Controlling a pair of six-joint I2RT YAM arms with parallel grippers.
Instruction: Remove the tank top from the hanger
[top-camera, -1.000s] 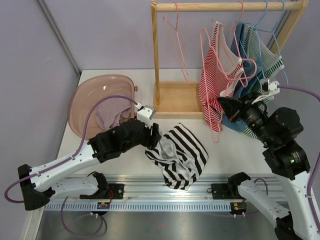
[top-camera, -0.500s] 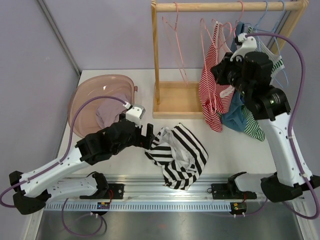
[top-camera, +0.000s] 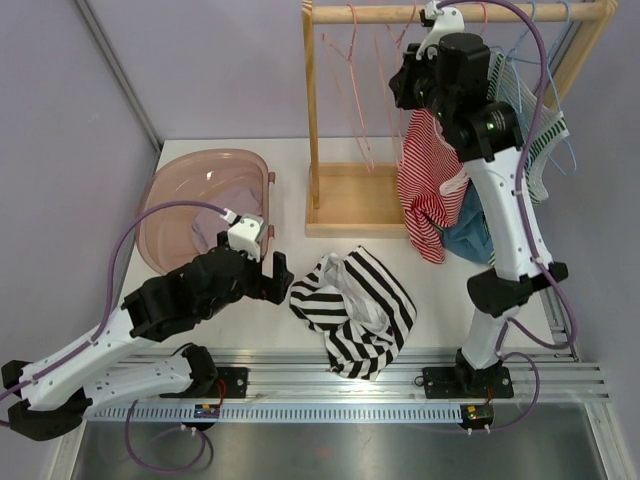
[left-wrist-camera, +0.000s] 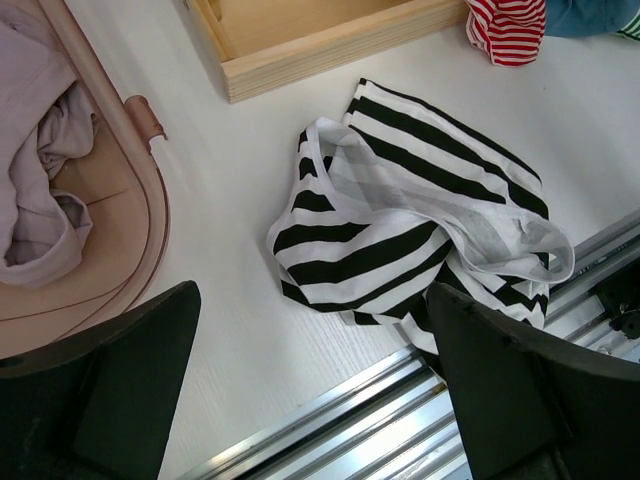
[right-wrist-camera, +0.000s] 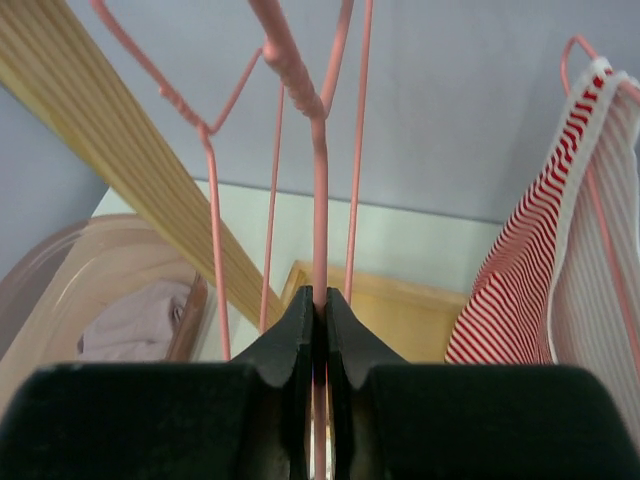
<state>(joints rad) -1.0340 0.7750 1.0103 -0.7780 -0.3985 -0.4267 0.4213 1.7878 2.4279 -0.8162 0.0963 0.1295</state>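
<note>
My right gripper holds the wire of its bare pink hanger and will next move along the bar (top-camera: 380, 14) toward the other bare pink hanger and let go of that wire, because the black-and-white top lies off its hanger.
A black-and-white striped tank top (top-camera: 355, 305) lies crumpled on the white table, off any hanger; it also shows in the left wrist view (left-wrist-camera: 400, 230). My left gripper (top-camera: 270, 272) is open and empty, just left of it and above the table (left-wrist-camera: 312, 335). My right gripper (top-camera: 407, 85) is raised to the wooden rail (top-camera: 380, 14) and is shut on the wire of a bare pink hanger (right-wrist-camera: 318, 200). A red-and-white striped tank top (top-camera: 425, 180) hangs beside it on another pink hanger (right-wrist-camera: 520, 300).
A pink basin (top-camera: 190, 200) with pale cloth sits at the left (left-wrist-camera: 90, 250). The rack's wooden base tray (top-camera: 350, 200) stands behind the striped top. Blue (top-camera: 465, 235) and green-striped (top-camera: 530, 110) garments hang at the rack's right. A metal rail (top-camera: 350, 375) runs along the near edge.
My right arm has moved across and slightly up to the rail with the pink hanger. My left gripper has let go of the black-and-white top and drawn back to the left.
</note>
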